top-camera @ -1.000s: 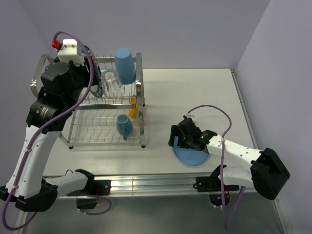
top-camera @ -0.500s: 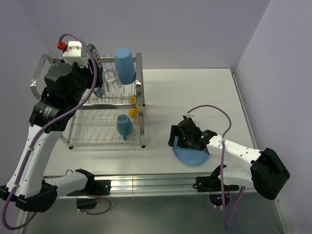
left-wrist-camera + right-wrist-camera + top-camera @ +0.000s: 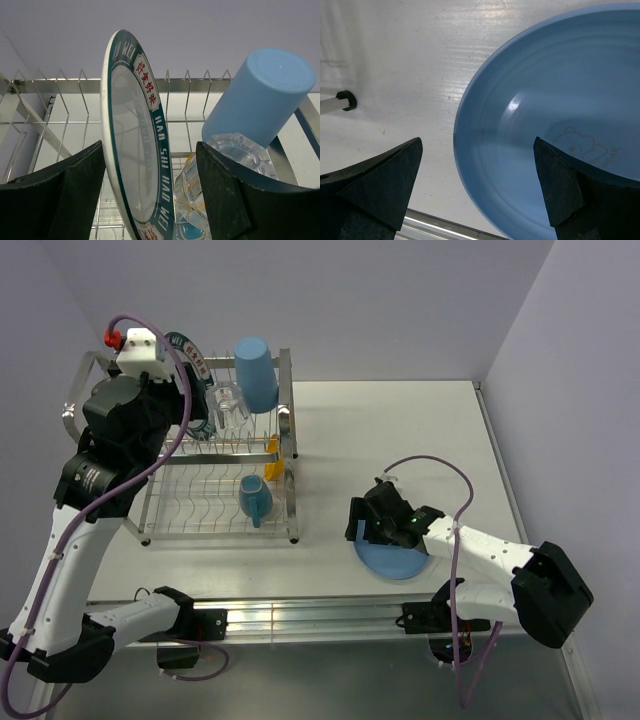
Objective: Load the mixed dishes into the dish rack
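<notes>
My right gripper moves down and slightly away from my base to the blue plate's rim (image 3: pixel 359 533) (image 3: pixel 457 139) facing the dish rack next.
The dish rack (image 3: pixel 180 502) stands at the left of the table. In its upper tier a white plate with a dark patterned rim (image 3: pixel 196 370) (image 3: pixel 131 150) stands on edge. My left gripper (image 3: pixel 183 390) (image 3: pixel 149 147) straddles that plate with its jaws open and a clear gap on the right side. A blue tumbler (image 3: pixel 256 372) (image 3: pixel 255 95), a clear glass (image 3: pixel 228 405) (image 3: pixel 227 165), a yellow-orange bowl (image 3: pixel 273 458) and a light blue mug (image 3: pixel 254 498) sit in the rack. A large blue plate (image 3: pixel 398 560) (image 3: pixel 560 125) lies flat on the table. My right gripper (image 3: pixel 362 525) (image 3: pixel 477 142) hangs open over its left rim.
The rack's curved end handle (image 3: pixel 75 400) sticks out beside my left arm. A metal rail (image 3: pixel 300 615) runs along the near table edge, close to the blue plate. A purple cable (image 3: pixel 440 465) loops over the right arm.
My left gripper's jaws have widened around the patterned plate and the wrist has shifted slightly back left; the plate's rim now shows in the rack. The right arm has not moved.
</notes>
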Robot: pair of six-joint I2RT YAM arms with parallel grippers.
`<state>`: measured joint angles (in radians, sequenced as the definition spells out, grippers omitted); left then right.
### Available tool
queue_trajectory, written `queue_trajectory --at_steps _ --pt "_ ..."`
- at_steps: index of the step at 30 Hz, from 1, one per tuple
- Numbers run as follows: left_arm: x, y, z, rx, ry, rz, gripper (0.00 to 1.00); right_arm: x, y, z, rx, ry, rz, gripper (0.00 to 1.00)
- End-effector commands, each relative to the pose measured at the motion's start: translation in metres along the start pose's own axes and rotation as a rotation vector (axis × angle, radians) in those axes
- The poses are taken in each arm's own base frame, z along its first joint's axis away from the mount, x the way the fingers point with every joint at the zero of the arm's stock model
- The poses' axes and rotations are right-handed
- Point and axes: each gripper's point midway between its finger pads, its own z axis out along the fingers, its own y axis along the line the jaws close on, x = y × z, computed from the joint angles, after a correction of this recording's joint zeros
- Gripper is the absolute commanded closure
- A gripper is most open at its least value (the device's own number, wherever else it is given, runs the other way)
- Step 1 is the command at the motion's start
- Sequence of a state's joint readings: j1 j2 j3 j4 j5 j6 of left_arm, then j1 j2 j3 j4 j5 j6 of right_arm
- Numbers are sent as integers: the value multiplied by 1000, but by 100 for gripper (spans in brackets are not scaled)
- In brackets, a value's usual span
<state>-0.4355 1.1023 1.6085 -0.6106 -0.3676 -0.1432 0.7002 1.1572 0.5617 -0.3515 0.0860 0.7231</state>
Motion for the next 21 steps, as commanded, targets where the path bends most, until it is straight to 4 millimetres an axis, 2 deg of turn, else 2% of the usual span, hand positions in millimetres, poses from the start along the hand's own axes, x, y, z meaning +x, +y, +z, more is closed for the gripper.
queue_trajectory --at_steps 1,9,15,20,21 --pt "-27 11 -20 -29 -92 -43 23 -10 -4 4 35 -31 -1 0" --pt "-28 9 -28 3 -93 -31 18 -3 -21 26 151 9 7 0" --pt "-27 19 -38 -31 -97 -48 18 -2 -28 37 208 19 4 0" --pt "-41 34 -69 -61 -154 -118 19 1 -31 44 233 33 2 3" --pt "-43 34 -75 -49 -157 -125 19 0 -30 46 240 30 -1 8"
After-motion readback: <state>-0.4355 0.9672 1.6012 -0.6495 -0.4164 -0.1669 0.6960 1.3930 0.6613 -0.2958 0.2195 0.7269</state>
